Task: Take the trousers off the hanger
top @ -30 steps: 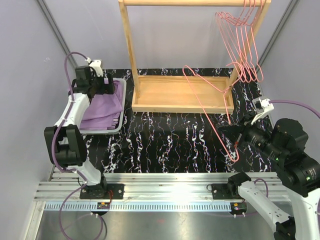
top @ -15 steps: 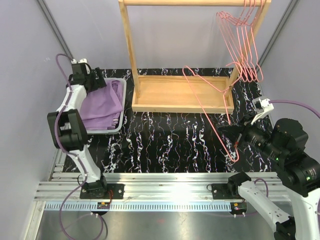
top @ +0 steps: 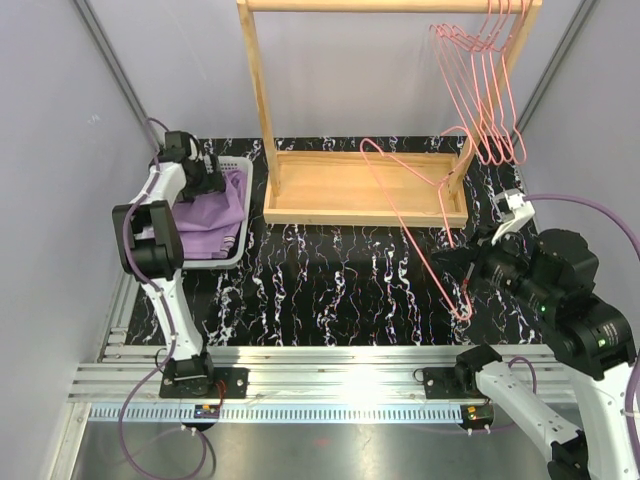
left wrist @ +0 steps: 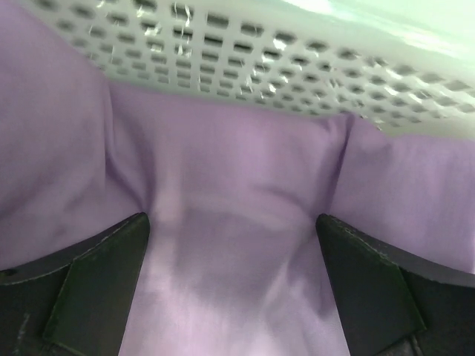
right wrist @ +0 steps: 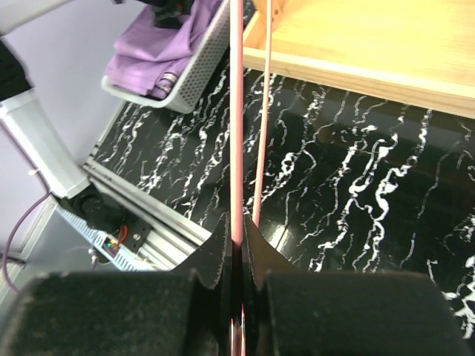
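The pink wire hanger goes up and outward in my right gripper next, to the bar beside the other empty hangers.
The lilac trousers (top: 205,222) lie crumpled in a white perforated basket (top: 238,250) at the far left. My left gripper (top: 205,180) is open, low over the basket's far end. In the left wrist view its fingers (left wrist: 82,289) stand wide apart over the lilac cloth (left wrist: 237,185), with nothing between them but cloth below. My right gripper (top: 470,272) is shut on one shoulder of a bare pink wire hanger (top: 420,215), which slants up toward the wooden rack. The hanger (right wrist: 237,111) shows pinched between the jaws in the right wrist view. The black trousers are out of view.
A wooden clothes rack (top: 365,185) with a tray base stands at the back centre. Several empty pink hangers (top: 485,90) hang from its rail at the top right. The table is a black marbled mat (top: 340,280). The basket wall (left wrist: 260,67) is just ahead of my left gripper.
My left arm moved down over the basket's far end. My right gripper moved slightly left and back with the hanger.
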You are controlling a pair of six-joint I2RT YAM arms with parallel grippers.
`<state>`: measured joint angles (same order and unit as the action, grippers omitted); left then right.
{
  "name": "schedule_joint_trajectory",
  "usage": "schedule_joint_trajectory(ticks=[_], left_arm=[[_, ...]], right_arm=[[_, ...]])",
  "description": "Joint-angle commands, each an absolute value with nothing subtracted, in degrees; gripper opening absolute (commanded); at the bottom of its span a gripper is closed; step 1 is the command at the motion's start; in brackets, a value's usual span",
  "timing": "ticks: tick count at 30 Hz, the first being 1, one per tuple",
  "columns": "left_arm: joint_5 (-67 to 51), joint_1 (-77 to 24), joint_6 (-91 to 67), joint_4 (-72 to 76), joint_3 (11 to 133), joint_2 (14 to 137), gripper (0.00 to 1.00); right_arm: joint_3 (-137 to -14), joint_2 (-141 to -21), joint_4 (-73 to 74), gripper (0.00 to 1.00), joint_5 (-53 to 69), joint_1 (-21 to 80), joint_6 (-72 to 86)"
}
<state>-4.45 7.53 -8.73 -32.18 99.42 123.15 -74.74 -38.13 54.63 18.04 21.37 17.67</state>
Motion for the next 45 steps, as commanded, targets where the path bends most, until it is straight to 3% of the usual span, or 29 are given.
schedule_joint_trajectory(ticks=[1,13,24,28,35,39,45], left_arm=[[-7.64,7.29,-10.80,-36.57,98.61,112.18,0.99],[-10.19,7.29,-18.80,-33.66,99.76,87.21,0.99],[-10.46,4.13,-17.76,-31.28,74.12,51.79,0.99],[-6.69,4.13,-14.42,-35.67,70.32,40.38,0.99],[-4.85,0.45,-13.28,-45.69,68.20,31.65,0.99],[3.41,-4.56,-10.29,-48.07,68.29,30.41,0.99],[2.90,-5.89,-9.67,-50.71,70.75,30.15,0.99]], right_arm=[[-76.81,-39.81,50.63,0.00,14.86,21.36,16.18],[-87.18,-53.69,45.71,0.00,-1.13,21.36,8.97],[-103.26,-71.27,38.76,0.00,-13.97,20.83,4.05],[-109.94,-78.73,38.68,0.00,-14.33,18.73,3.78],[-118.20,-87.97,39.11,0.00,-10.02,13.36,5.45],[-119.53,-92.01,38.93,0.00,-8.89,12.05,5.36],[-118.83,-93.34,40.61,0.00,-4.04,11.34,7.91]])
